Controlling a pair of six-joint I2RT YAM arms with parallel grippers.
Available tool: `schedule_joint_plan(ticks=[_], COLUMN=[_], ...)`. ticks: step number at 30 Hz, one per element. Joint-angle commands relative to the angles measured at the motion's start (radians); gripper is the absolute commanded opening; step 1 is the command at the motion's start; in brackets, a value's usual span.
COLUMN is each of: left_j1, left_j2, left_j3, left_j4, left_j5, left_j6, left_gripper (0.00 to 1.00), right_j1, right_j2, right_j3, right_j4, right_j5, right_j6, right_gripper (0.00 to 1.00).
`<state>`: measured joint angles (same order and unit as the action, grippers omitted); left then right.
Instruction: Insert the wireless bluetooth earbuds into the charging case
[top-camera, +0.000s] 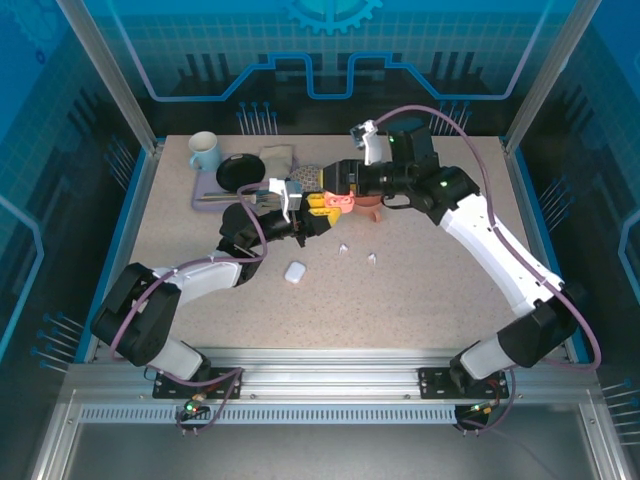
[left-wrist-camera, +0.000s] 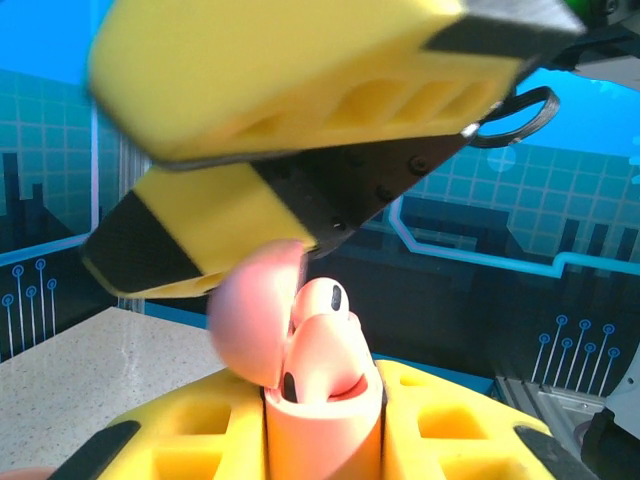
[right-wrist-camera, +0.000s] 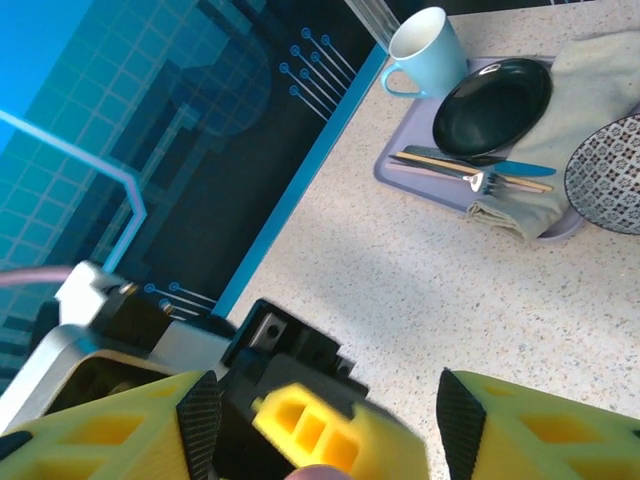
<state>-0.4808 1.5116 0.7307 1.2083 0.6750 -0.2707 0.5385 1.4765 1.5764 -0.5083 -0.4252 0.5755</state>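
Note:
Both pink earbuds are in the case now, so my left gripper will tip downward and go down to the bare tabletop beyond the white case (top-camera: 295, 271) to release.
My left gripper (left-wrist-camera: 320, 425) is shut on the salmon-pink charging case (left-wrist-camera: 322, 440), held upright between its yellow fingers. The lid (left-wrist-camera: 250, 320) stands open to the left. Two pink earbuds (left-wrist-camera: 318, 362) sit in the case, one behind the other. My right gripper (right-wrist-camera: 330, 420) is open, and its blurred yellow fingers (left-wrist-camera: 300, 90) hover just above the lid. In the top view the left gripper (top-camera: 305, 213) and right gripper (top-camera: 322, 192) meet over the table's middle at the pink case (top-camera: 343, 202). A white case (top-camera: 295, 271) and two white earbuds (top-camera: 345, 248) (top-camera: 372, 259) lie on the table.
At the back left a grey tray (top-camera: 205, 198) carries a light-blue mug (top-camera: 205, 152), a black bowl (top-camera: 240, 172), cutlery and a folded cloth. The right wrist view also takes in the mug (right-wrist-camera: 425, 45), the black bowl (right-wrist-camera: 495, 105) and a patterned bowl (right-wrist-camera: 605, 175).

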Motion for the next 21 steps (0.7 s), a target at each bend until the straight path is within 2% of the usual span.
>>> schedule_joint_plan(ticks=[1,5,9,13,17,21], left_j1=[-0.003,-0.004,-0.004,-0.003,-0.005,-0.005], left_j2=[-0.012,-0.004,0.004,0.001,0.007,0.016], left_j3=[0.027,0.034,0.047,0.042,-0.015,-0.064], left_j4=[0.009,0.013,-0.037,-0.151,-0.187,-0.266], left_j5=[-0.009,-0.017,-0.030,-0.087,-0.150,-0.255], left_j6=[0.014,0.012,0.000,-0.017,-0.059,-0.077], left_gripper=[0.00,0.00,0.00,0.00,0.00,0.00], right_j1=[0.040,0.050,0.036,-0.013,-0.050,-0.068], right_j2=[-0.079,-0.137,-0.203,-0.267,-0.320,-0.349], right_j3=[-0.040,-0.096,-0.132,-0.195,-0.267,-0.352], right_j4=[0.006,0.020,-0.001,-0.010,-0.035,-0.031], right_j5=[-0.077,-0.065,0.047,0.140,0.232,0.289], right_j6=[0.024,0.052,0.054,0.082,0.105,0.132], right_gripper=[0.61,0.60,0.60,0.61,0.62,0.62])
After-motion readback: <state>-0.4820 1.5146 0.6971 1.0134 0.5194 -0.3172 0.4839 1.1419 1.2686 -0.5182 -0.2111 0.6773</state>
